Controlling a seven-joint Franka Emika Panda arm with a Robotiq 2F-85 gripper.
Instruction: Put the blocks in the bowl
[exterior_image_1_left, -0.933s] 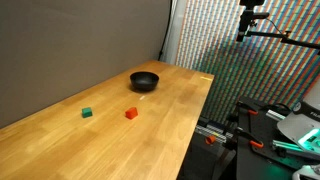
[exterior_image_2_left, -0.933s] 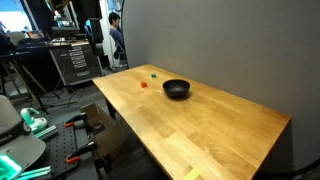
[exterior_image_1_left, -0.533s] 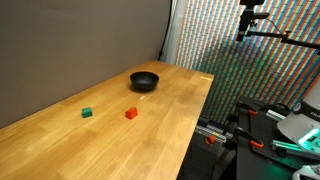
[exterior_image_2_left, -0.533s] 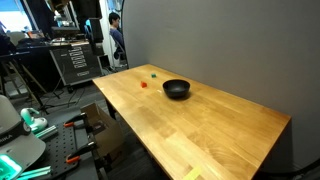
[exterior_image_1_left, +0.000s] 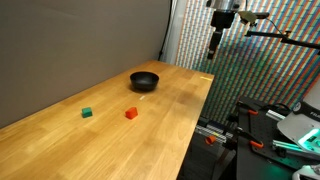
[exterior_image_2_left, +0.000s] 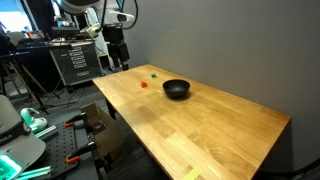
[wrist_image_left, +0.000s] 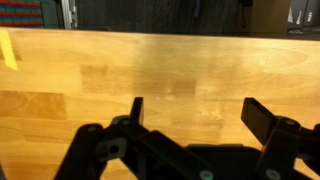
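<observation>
I will next lower my open gripper outward around the red block, which lies below and outward of it, with bare wood around the block for both fingers.
A red block (exterior_image_1_left: 131, 114) and a green block (exterior_image_1_left: 87, 113) lie apart on the wooden table (exterior_image_1_left: 90, 140). Both also show small in an exterior view, the red block (exterior_image_2_left: 143, 84) and the green block (exterior_image_2_left: 152, 73). The black bowl (exterior_image_1_left: 145, 81) stands farther along the table, also seen in an exterior view (exterior_image_2_left: 177, 90). My gripper (exterior_image_1_left: 214, 47) hangs high above the table's far end, away from blocks and bowl; it also shows in an exterior view (exterior_image_2_left: 120, 62). In the wrist view my gripper (wrist_image_left: 198, 115) is open and empty over bare wood.
A grey wall runs along the table's back. A patterned screen (exterior_image_1_left: 250, 70) and equipment stands rise beyond the table's end. A tool cart (exterior_image_2_left: 75, 62) and a person (exterior_image_2_left: 117, 40) are in the background. Yellow tape (wrist_image_left: 9, 48) marks the table's edge.
The arm with its gripper has come farther into both exterior views; only part of it showed before. Blocks and bowl have not moved.
</observation>
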